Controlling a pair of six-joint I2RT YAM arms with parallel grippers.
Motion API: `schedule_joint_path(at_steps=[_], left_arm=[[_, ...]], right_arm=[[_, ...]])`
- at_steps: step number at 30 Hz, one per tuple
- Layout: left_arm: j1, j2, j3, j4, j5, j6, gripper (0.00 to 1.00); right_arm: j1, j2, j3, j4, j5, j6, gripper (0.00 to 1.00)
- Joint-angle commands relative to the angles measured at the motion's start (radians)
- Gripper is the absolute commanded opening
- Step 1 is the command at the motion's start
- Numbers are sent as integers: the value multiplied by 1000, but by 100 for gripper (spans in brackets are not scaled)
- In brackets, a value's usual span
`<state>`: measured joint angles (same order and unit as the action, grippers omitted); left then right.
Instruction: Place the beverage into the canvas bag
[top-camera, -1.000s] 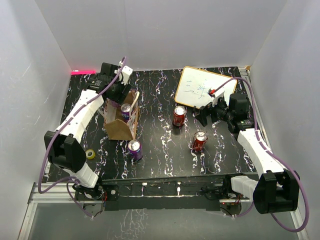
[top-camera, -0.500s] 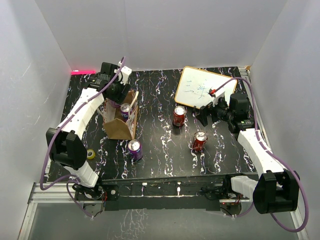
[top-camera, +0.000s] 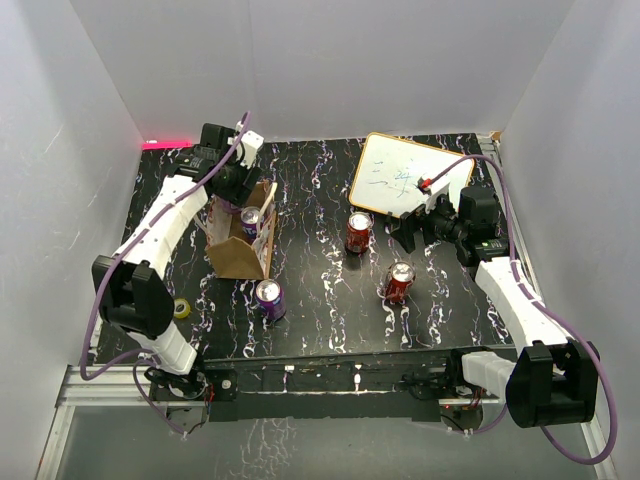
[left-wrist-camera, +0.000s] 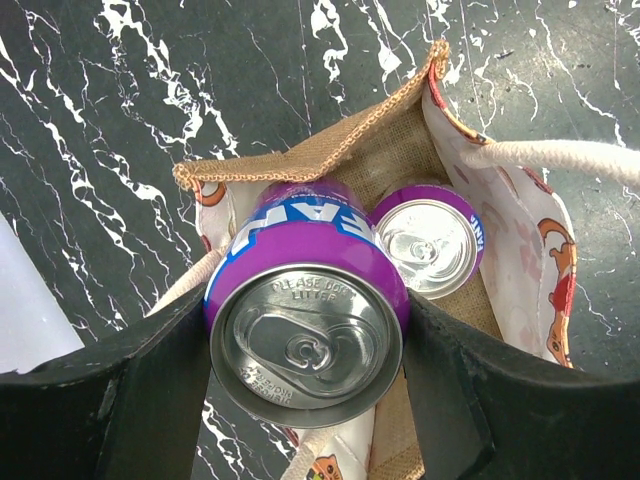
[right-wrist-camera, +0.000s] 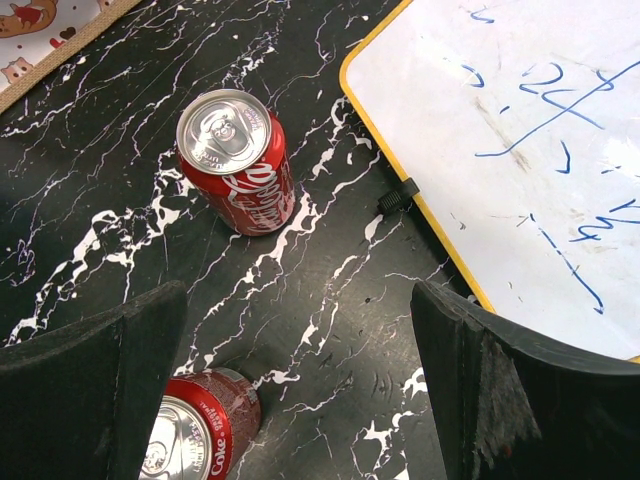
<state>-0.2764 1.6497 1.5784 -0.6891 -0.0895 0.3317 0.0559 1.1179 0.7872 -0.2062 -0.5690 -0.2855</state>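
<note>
My left gripper holds the can higher than the second purple can, so it should go down beside that one, into the far end of the canvas bag (top-camera: 238, 258).
My left gripper (left-wrist-camera: 305, 375) is shut on a purple soda can (left-wrist-camera: 305, 330) and holds it upright over the open mouth of the tan canvas bag (left-wrist-camera: 365, 150). A second purple can (left-wrist-camera: 430, 235) stands inside the bag. In the top view the left gripper (top-camera: 234, 186) is over the far end of the bag (top-camera: 238, 258), and a purple can (top-camera: 251, 221) shows in it. My right gripper (right-wrist-camera: 300, 390) is open and empty above the table, near two red Coke cans (right-wrist-camera: 236, 160) (right-wrist-camera: 196, 440).
A third purple can (top-camera: 269, 298) stands on the table in front of the bag. The red cans (top-camera: 358, 232) (top-camera: 399, 282) stand mid-right. A yellow-edged whiteboard (top-camera: 405, 175) lies at the back right. A yellow tape roll (top-camera: 181, 308) lies front left.
My left arm has shifted very slightly with the can over the bag. The right arm and the cans on the table have not moved.
</note>
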Motion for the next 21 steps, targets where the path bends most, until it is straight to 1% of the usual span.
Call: schedule_joint_path(at_steps=[1,21], left_arm=[[12,4,33,85,7,12,0],[45,72,-75,183,121,-88,0]], right_arm=[[-8,-22,-6,54,-13,7,98],[-17,-26,-13,57,-11,6,98]])
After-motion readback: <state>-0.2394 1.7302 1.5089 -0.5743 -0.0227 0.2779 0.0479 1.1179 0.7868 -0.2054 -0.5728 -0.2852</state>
